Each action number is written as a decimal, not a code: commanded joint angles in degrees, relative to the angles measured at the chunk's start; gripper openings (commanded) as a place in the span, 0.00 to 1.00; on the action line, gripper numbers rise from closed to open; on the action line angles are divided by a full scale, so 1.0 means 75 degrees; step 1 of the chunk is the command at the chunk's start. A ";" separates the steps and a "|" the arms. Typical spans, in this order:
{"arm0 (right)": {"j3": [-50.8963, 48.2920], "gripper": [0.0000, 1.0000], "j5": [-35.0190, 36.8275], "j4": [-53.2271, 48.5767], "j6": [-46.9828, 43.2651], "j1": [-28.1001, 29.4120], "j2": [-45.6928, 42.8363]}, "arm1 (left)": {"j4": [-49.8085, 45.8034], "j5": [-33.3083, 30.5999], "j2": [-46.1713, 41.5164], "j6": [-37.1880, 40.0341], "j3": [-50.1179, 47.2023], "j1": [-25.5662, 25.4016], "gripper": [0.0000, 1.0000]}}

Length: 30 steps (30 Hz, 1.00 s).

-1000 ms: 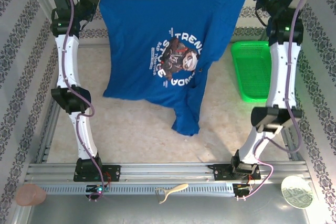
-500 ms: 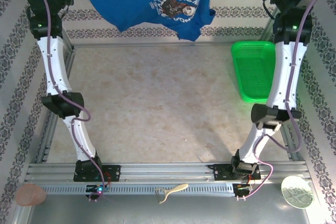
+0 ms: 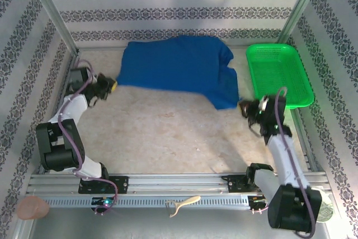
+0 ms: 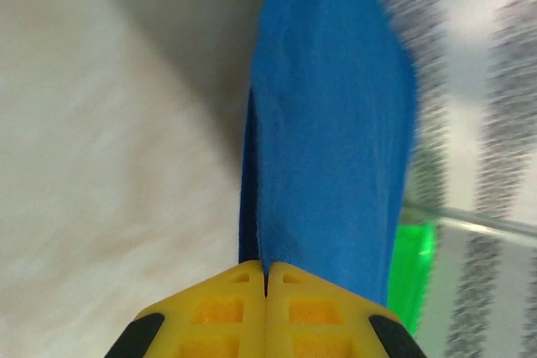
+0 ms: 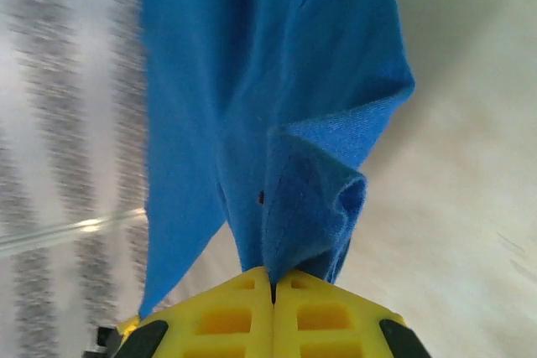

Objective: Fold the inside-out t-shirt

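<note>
The cloth's near edge hangs raised. I should pull the cloth back and down with my left gripper onto the bare table nearer the metal bar and let go.
The t-shirt is royal blue and is held spread out above the far part of the table, still coming down, plain side up, with a bunched flap at its right front corner. My left gripper sits low at the shirt's left edge, shut on the cloth. My right gripper is shut on the shirt's right front corner. In the left wrist view, yellow fingers pinch the blue cloth, which stretches away from them. In the right wrist view, the gripper clamps a folded, doubled corner of the shirt.
A green mesh basket stands at the back right, just beside the shirt's right edge and the right arm; it also shows as a green blur. Patterned walls and metal posts enclose the table. A metal rail runs along the near edge.
Both arms came down from high at the back wall to low over the table, drawing the hanging shirt with them. It is still being lowered onto the table, its white print no longer showing.
</note>
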 commanded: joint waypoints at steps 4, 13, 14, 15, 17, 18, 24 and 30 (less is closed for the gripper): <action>-0.1496 0.00 -0.0129 -0.1621 -0.0623 -0.0067 -0.2135 | -0.0121 -0.0085 -0.0621 0.1626 -0.0793 0.0178 0.00; -0.1395 0.00 -0.0161 -0.4191 -0.0876 -0.0090 -0.3978 | -0.1460 -0.0477 -0.1729 0.2249 -0.1578 0.0266 0.00; -0.1342 0.00 -0.0172 -0.4396 -0.0869 -0.0090 -0.4100 | -0.1592 -0.0587 -0.1978 0.2200 -0.1720 0.0278 0.00; -0.1276 0.00 -0.0174 -0.4598 -0.0868 -0.0090 -0.4210 | -0.1689 -0.0668 -0.2238 0.2143 -0.1880 0.0278 0.00; -0.1163 0.00 -0.0174 -0.5027 -0.0885 -0.0090 -0.4414 | -0.1960 -0.0845 -0.2724 0.2101 -0.2175 0.0290 0.00; -0.1121 0.00 -0.0178 -0.5240 -0.0920 -0.0090 -0.4513 | -0.2146 -0.0945 -0.2971 0.2094 -0.2316 0.0290 0.00; -0.0732 0.00 -0.0282 -0.6458 -0.1018 -0.0082 -0.5113 | -0.2755 -0.1244 -0.4041 0.2048 -0.3057 0.0301 0.00; -0.0357 0.18 -0.0489 -0.7719 -0.1203 -0.0079 -0.5461 | -0.2945 -0.1548 -0.4234 0.2128 -0.2971 0.0342 0.31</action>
